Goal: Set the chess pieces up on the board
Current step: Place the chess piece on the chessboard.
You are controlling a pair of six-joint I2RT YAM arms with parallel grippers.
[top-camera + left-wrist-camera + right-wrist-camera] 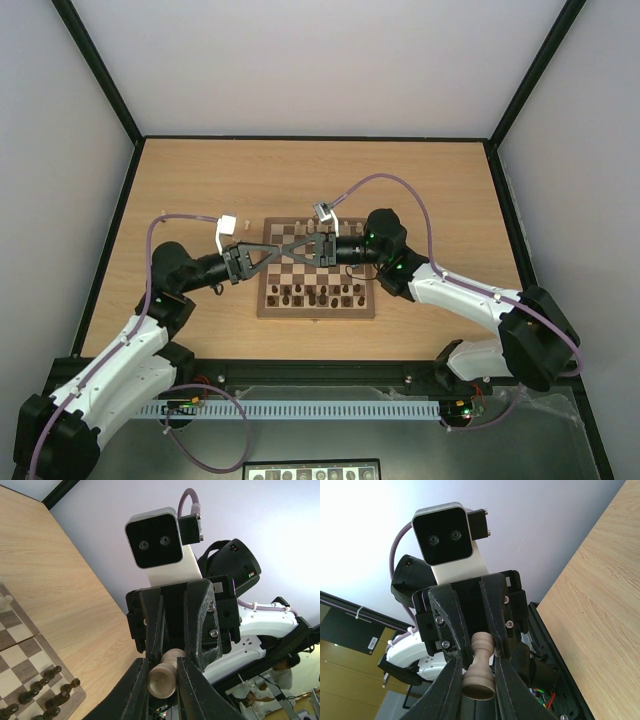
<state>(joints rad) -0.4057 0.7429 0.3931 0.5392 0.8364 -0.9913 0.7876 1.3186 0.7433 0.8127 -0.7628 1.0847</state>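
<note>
The board's far corner square (276,229) is empty, so I will move my left gripper outward, turn its fingers down, lower the piece and let go of it there.
Both grippers meet tip to tip above the left part of the board (316,312), fingers interleaved. My left gripper (310,247) (162,674) is shut on one end of a pale cream chess piece (161,682). My right gripper (286,247) (479,677) is shut on the same piece (480,672), and its fingers (200,630) flank the piece's far end in the left wrist view. The piece hangs in the air between the two pairs of jaws and is hidden in the top view. Dark brown chessmen (320,295) fill the board's two near rows.
The board's near corner (20,650) with dark chessmen (45,682) shows at lower left in the left wrist view. A few pale pieces (300,221) stand along the board's far edge. Bare wooden table (200,180) surrounds the board inside black-framed walls.
</note>
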